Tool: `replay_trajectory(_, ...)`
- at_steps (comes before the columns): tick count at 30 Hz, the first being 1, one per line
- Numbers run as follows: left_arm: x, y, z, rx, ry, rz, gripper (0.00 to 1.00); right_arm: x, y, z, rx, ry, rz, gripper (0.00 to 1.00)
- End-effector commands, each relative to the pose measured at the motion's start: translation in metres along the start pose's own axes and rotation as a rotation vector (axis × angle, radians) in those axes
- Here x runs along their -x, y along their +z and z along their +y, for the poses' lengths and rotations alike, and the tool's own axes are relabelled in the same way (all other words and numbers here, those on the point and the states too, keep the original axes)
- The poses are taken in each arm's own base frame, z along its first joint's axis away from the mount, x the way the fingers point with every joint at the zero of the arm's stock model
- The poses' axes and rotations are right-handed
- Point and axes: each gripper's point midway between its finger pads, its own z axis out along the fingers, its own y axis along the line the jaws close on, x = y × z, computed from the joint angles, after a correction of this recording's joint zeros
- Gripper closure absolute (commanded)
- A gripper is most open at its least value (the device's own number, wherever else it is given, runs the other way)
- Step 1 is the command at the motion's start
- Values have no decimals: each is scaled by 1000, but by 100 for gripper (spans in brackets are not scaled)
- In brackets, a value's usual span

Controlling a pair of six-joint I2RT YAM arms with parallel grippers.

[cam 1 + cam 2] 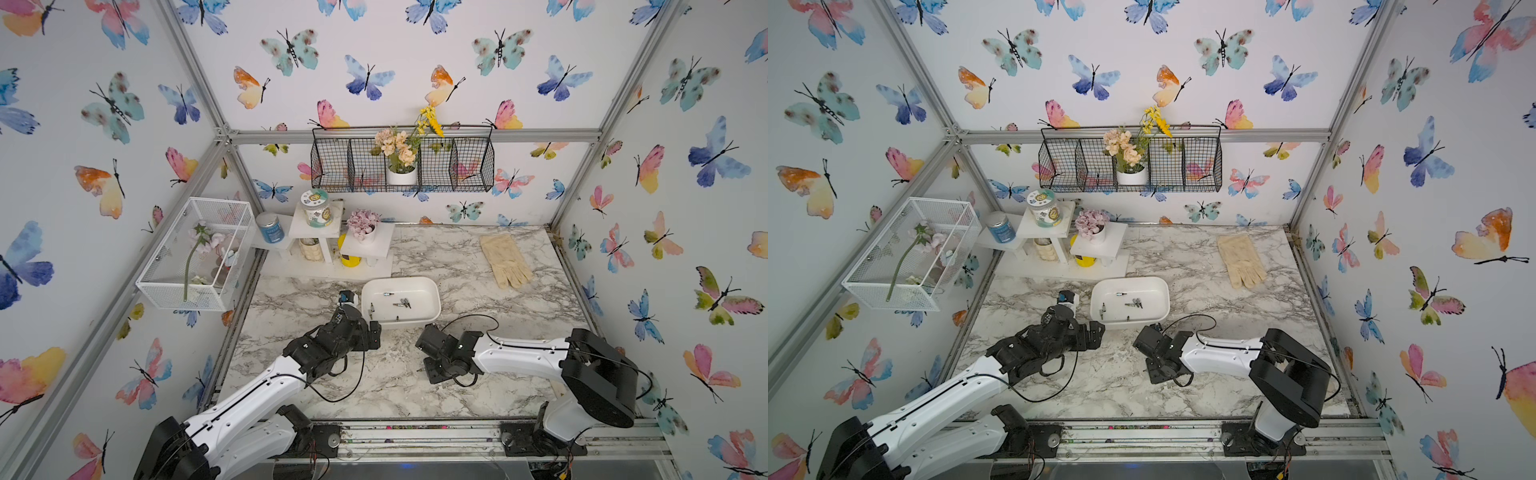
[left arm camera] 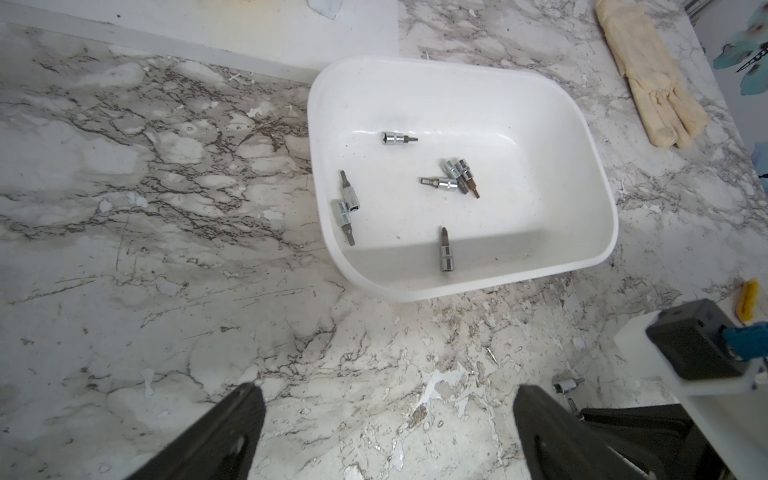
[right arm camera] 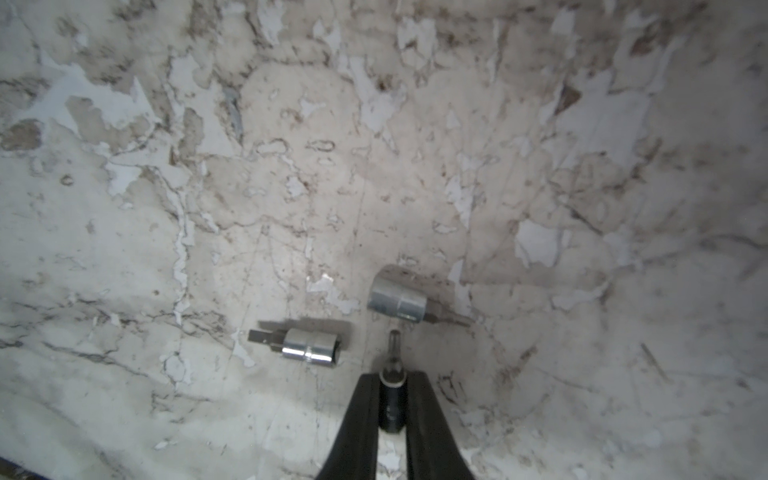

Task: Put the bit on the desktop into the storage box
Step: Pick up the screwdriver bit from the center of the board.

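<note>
My right gripper lifts up next, travels outward over the storage box's raised near rim and releases the bit, since the storage box's bottom lies outward behind that rim.
On the marbled desktop stands the white storage box, with several silver bits lying inside. My right gripper points down at the desktop just in front of the box and is shut on a small bit, whose tip sticks out past the fingertips. Two more bits lie on the desktop close by, one to the side and one just beyond the held tip. My left gripper hangs open and empty over bare desktop at the box's front left corner.
A cream glove lies at the back right. White display risers with jars and a flower pot stand behind the box. A white mesh cage hangs on the left wall, and a black wire basket on the back wall.
</note>
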Motion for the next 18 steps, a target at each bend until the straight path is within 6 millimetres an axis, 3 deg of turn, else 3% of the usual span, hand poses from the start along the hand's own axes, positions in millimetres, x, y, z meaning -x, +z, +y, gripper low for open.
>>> replay_trajectory(1, -3, 2, -3, -18, -4, 14, 1, -8, -2, -13, -55, -3, 14, 88)
replay_trajectory(9, -2, 1, -3, -18, -5, 10, 1, -4, -12, -11, -36, -5, -12, 90)
replay_trajectory(18, -2, 3, -3, -16, -4, 12, 1, 17, -49, 2, 56, -18, -125, 90)
